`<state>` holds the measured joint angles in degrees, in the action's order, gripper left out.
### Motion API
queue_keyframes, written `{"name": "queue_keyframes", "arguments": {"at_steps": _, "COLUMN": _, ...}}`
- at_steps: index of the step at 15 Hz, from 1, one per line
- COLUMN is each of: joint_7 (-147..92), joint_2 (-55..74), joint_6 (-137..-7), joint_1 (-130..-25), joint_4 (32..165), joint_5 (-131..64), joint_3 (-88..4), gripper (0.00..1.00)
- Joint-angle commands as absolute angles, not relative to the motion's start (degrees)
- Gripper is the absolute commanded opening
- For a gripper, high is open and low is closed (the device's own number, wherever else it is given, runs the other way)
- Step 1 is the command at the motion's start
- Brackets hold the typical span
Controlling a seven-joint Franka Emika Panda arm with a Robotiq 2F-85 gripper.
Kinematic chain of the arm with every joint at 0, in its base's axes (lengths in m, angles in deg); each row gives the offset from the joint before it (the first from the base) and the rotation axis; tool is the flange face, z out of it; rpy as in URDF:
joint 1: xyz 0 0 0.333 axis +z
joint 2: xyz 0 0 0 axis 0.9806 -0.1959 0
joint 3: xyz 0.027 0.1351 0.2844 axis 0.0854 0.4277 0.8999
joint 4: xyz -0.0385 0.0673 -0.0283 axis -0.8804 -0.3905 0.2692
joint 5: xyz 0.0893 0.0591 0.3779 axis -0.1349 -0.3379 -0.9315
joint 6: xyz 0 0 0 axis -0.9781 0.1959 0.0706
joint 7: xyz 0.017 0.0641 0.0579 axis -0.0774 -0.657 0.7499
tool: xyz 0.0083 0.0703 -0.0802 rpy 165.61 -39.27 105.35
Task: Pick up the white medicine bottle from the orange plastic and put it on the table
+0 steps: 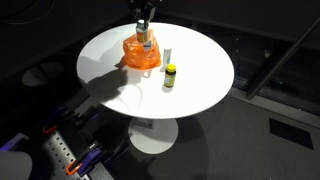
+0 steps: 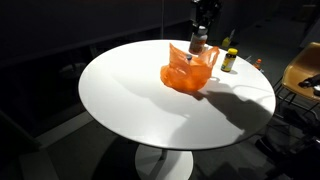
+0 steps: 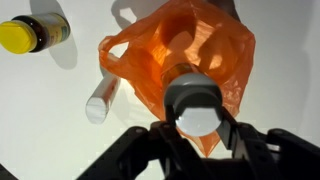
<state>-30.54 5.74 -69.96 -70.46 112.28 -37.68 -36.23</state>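
My gripper will go to the right in the wrist view and down, releasing the bottle, since bare tabletop beside the bag lies below it on that side.
The orange-labelled medicine bottle has a grey collar and a round white top, and stands upright between my gripper's two fingers, which press on its sides. It is over the crumpled orange plastic bag. In both exterior views the gripper hangs straight down over the bottle at the top of the orange plastic, near the far side of the round white table. I cannot tell whether the bottle's base still touches the plastic.
A small dark bottle with a yellow cap stands on the table beside the bag. A white tube stands between it and the bag. An orange chair stands by the table's edge.
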Motion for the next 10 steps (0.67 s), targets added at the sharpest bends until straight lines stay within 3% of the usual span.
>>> {"name": "queue_keyframes", "arguments": {"at_steps": 1, "joint_7": -32.40, "joint_2": 12.19, "joint_6": -67.90, "joint_1": -70.57, "joint_4": 117.36, "joint_5": -36.47, "joint_3": -35.92, "gripper": 0.19}}
{"name": "queue_keyframes", "arguments": {"at_steps": 10, "joint_7": -26.65, "joint_2": 15.74, "joint_6": -65.73, "joint_1": -69.18, "joint_4": 122.11, "joint_5": -36.90, "joint_3": -30.97, "gripper": 0.19}}
